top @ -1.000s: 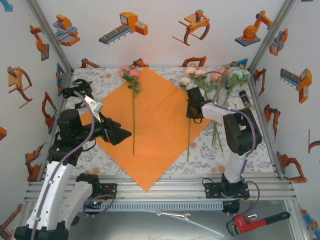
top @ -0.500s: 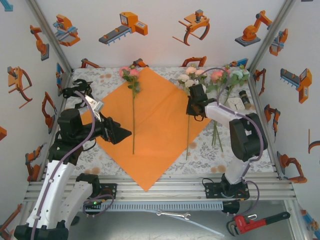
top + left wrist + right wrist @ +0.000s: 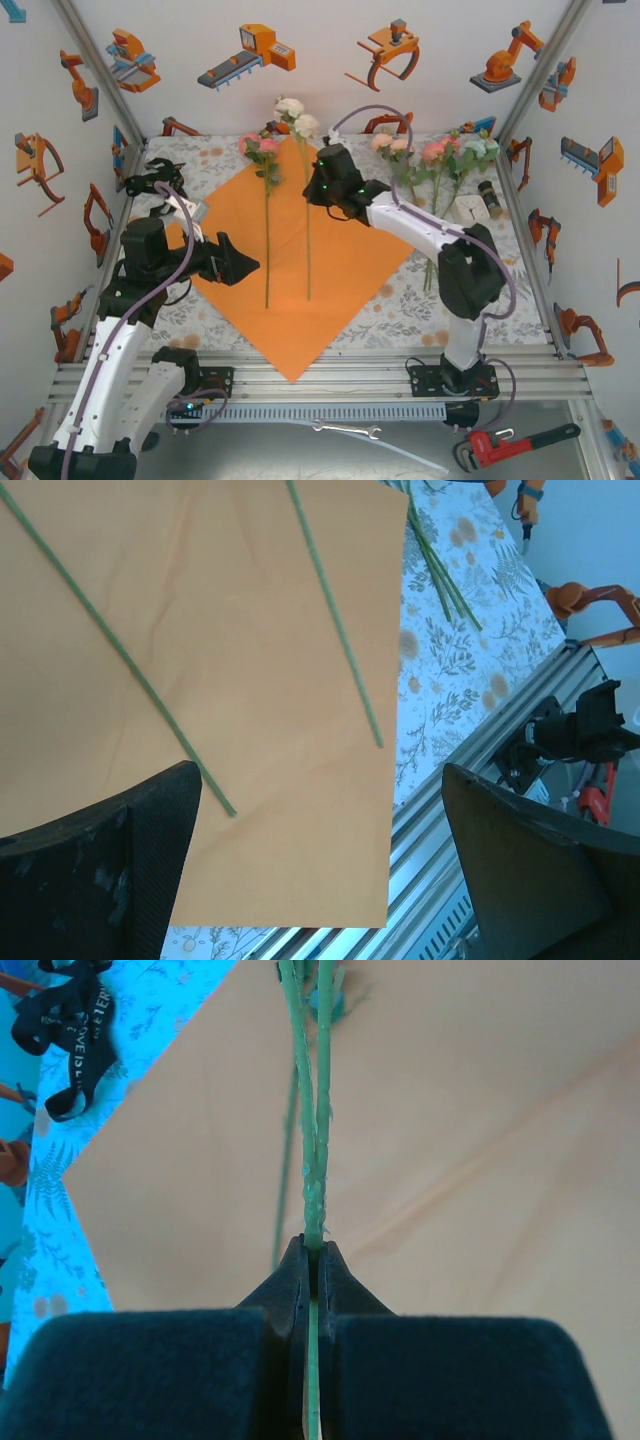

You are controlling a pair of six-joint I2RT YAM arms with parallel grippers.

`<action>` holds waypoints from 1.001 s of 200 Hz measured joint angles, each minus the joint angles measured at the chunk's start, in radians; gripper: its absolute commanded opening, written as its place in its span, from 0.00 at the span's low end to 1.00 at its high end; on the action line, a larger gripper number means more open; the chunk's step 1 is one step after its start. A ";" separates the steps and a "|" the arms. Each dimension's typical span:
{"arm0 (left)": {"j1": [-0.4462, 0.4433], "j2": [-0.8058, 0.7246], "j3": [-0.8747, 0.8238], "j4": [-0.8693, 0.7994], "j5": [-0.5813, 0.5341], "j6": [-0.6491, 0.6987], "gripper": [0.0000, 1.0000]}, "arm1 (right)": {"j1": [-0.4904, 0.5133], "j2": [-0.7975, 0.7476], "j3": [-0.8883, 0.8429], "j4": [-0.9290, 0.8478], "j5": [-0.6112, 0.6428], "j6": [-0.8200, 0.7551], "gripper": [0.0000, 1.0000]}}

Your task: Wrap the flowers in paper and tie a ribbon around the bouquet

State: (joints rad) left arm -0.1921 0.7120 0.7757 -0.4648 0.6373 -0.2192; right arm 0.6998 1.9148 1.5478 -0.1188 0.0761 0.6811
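Note:
My right gripper should next swing across toward the black ribbon (image 3: pixel 150 180), lower the green stems onto the paper beside the pink flower's stem below and let go.
The orange paper (image 3: pixel 330 255) lies as a diamond on the tablecloth. A pink flower (image 3: pixel 262 150) rests on its left half with the stem running toward me. My right gripper (image 3: pixel 313 190) is shut on the green stems (image 3: pixel 312 1160) of white flowers (image 3: pixel 295 112), which hang over the paper's middle with the blooms at the far corner. More flowers (image 3: pixel 440 152) lie at the back right. The black ribbon (image 3: pixel 150 180) is bunched at the back left, also the ribbon (image 3: pixel 70 1030) beside the paper. My left gripper (image 3: pixel 243 265) hovers open over the paper's (image 3: pixel 250 680) left edge, holding nothing.
A small white object (image 3: pixel 468 208) and a dark cylinder (image 3: pixel 489 195) sit by the right wall. The metal rail (image 3: pixel 330 375) runs along the table's near edge. A red pipe wrench (image 3: pixel 510 445) and a spanner (image 3: pixel 345 430) lie below it.
My right gripper has closed on the white-bloomed stems and carried them left from the bunch at the right to the paper's middle. The left arm has hardly moved.

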 measured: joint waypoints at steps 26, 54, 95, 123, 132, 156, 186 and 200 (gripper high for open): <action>0.000 0.000 0.000 -0.004 -0.013 0.000 0.97 | 0.034 0.157 0.124 0.002 0.013 0.015 0.00; 0.000 0.000 0.000 -0.007 -0.017 0.000 0.97 | 0.064 0.294 0.227 -0.004 0.023 0.034 0.00; 0.000 0.000 0.000 -0.010 -0.024 0.000 0.97 | 0.088 0.399 0.283 -0.005 0.008 0.102 0.00; 0.000 0.000 0.000 -0.016 -0.028 0.000 0.97 | 0.089 0.428 0.283 -0.004 -0.002 0.130 0.15; 0.000 0.000 0.000 -0.017 -0.028 0.000 0.97 | 0.089 0.432 0.283 -0.005 -0.002 0.136 0.21; 0.000 0.000 0.000 -0.019 -0.028 0.000 0.97 | 0.089 0.432 0.283 -0.002 -0.005 0.136 0.30; 0.000 0.000 0.000 -0.021 -0.028 0.000 0.97 | 0.089 0.418 0.262 -0.003 -0.005 0.123 0.42; 0.000 0.000 0.000 -0.022 -0.028 0.000 0.97 | 0.089 0.389 0.235 -0.004 -0.005 0.106 0.45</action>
State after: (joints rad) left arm -0.1921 0.7120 0.7757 -0.4866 0.6090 -0.2192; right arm 0.7887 2.3043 1.7828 -0.1230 0.0715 0.7872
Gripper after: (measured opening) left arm 0.973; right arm 0.429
